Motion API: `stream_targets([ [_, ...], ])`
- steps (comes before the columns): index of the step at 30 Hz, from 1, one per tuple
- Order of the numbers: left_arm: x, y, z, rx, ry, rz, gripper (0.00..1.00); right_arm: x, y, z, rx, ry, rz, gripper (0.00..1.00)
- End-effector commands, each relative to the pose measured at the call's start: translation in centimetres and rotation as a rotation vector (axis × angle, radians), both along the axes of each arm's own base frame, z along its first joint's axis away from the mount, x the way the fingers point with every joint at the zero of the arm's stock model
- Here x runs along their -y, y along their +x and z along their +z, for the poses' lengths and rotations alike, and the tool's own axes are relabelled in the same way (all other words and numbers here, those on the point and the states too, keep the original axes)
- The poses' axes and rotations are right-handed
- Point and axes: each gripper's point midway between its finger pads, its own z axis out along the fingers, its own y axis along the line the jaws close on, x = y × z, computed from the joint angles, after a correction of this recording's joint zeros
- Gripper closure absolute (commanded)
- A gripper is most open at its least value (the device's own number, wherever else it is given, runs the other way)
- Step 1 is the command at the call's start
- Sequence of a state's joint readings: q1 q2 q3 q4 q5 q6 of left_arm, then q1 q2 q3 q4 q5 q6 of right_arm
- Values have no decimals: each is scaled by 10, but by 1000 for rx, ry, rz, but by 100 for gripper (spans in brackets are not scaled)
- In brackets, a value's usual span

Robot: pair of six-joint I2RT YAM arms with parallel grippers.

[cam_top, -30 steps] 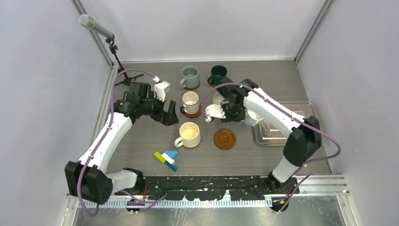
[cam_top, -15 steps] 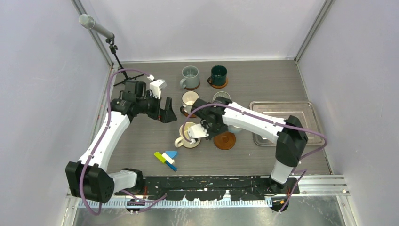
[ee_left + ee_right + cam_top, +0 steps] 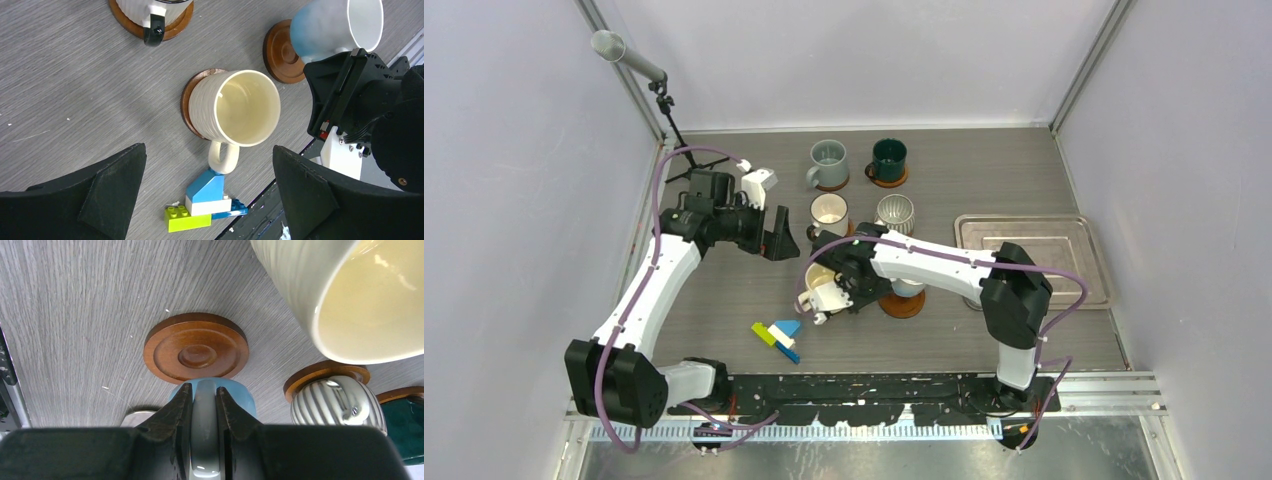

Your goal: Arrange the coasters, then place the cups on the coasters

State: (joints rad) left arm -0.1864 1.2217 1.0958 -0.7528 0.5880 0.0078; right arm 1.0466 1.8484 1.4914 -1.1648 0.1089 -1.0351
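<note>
Next, my right gripper lowers the white cup and draws it back, and sets the cup's pale blue base onto the bare coaster point(image 3: 902, 302) point(image 3: 196, 351).
My right gripper point(image 3: 876, 292) point(image 3: 204, 390) is shut on the grey handle of a white cup with a pale blue base point(image 3: 910, 288) point(image 3: 325, 30). It holds that cup just over the bare coaster point(image 3: 902, 303) point(image 3: 196, 354) point(image 3: 280, 57). The cream cup point(image 3: 817, 277) point(image 3: 235, 110) stands on a coaster right beside it, partly hidden under my right wrist. Further back, the grey-blue cup point(image 3: 829, 163), dark green cup point(image 3: 889, 158), white cup point(image 3: 829, 212) and ribbed cup point(image 3: 894, 212) point(image 3: 337, 407) each sit on a coaster. My left gripper point(image 3: 776, 238) point(image 3: 208, 150) hangs open, left of the cups.
A steel tray point(image 3: 1034, 260) lies at the right. A small pile of coloured blocks point(image 3: 776, 337) point(image 3: 210, 202) lies just short of the cream cup's handle near the front edge. A microphone stand point(image 3: 664, 100) rises at the back left corner.
My right arm has swung left and nearer from beside the tray, carrying the blue-based cup to the bare coaster. My left gripper drew back slightly to the left, still open.
</note>
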Motion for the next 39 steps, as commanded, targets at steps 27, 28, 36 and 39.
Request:
stream_targets([
  [27,0,6,13,29,-27,-6,0,1,-17,-21,-13,-58,24,95],
  [28,0,6,13,31,-27,-6,0,1,-18,-22,-13,-60,26,93],
  [36,0,5,13,31,-25,-7,0,-3,-22,-23,-18,-56,22,76],
  [39,0,6,13,30,-27,-7,0,-4,-25,-22,-23,-54,23,70],
])
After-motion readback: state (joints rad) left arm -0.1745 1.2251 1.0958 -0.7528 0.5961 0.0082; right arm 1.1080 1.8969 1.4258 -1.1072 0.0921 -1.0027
